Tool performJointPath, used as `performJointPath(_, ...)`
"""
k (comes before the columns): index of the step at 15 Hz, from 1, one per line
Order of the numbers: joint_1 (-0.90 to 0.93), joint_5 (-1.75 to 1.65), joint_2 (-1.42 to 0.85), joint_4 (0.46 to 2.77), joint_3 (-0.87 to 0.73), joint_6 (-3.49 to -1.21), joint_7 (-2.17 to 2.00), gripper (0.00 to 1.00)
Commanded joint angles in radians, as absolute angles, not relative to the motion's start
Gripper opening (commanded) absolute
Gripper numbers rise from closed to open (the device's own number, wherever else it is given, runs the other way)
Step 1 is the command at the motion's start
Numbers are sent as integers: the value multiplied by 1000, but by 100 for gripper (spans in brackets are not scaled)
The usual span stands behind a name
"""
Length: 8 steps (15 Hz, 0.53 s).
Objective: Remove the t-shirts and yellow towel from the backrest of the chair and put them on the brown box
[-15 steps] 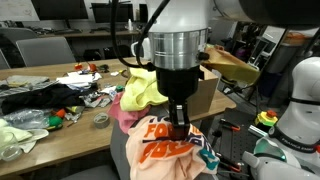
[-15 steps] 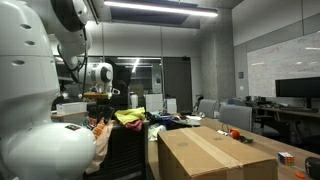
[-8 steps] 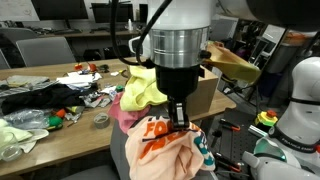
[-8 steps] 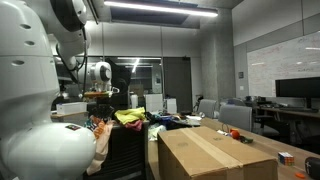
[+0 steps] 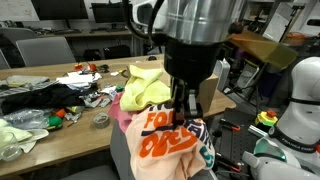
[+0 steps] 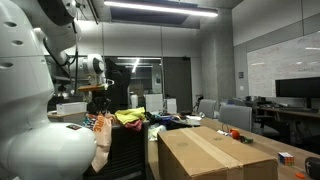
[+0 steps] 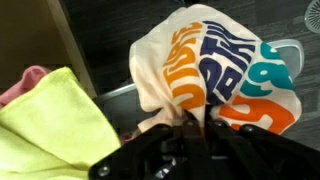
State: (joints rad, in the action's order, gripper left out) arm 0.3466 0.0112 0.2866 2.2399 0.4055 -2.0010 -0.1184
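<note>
My gripper rises from the chair backrest with the t-shirt next and swings across over the brown box's top (image 6: 215, 146) to release it, since that top lies bare.
My gripper (image 5: 186, 118) is shut on a cream t-shirt (image 5: 165, 143) with orange, blue and teal lettering and holds its pinched fabric above the chair backrest. The wrist view shows the shirt (image 7: 215, 70) bunched between the jaws (image 7: 190, 122). A yellow towel (image 5: 143, 88) lies over the backrest beside it, with a pink garment (image 5: 122, 116) under it. The towel also shows in the wrist view (image 7: 50, 125). The brown box (image 6: 205, 150) stands in front in an exterior view; its side (image 5: 208, 95) shows behind the arm.
A wooden table (image 5: 60, 125) holds clothes, tape rolls and small clutter. A white robot body (image 5: 298, 100) stands at the right. The chair back (image 6: 125, 150) is dark. Office desks and monitors fill the background.
The gripper has risen and shifted slightly right, pulling the printed t-shirt up so more of its lettering hangs free. The towel has not moved.
</note>
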Motion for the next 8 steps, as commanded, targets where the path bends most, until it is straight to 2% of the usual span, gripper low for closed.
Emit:
performJointPath(1, 354, -30, 380, 2226, 409, -1976, -135, 2)
performJointPath(8, 338, -110, 550, 2167, 397, -1836, -117, 2)
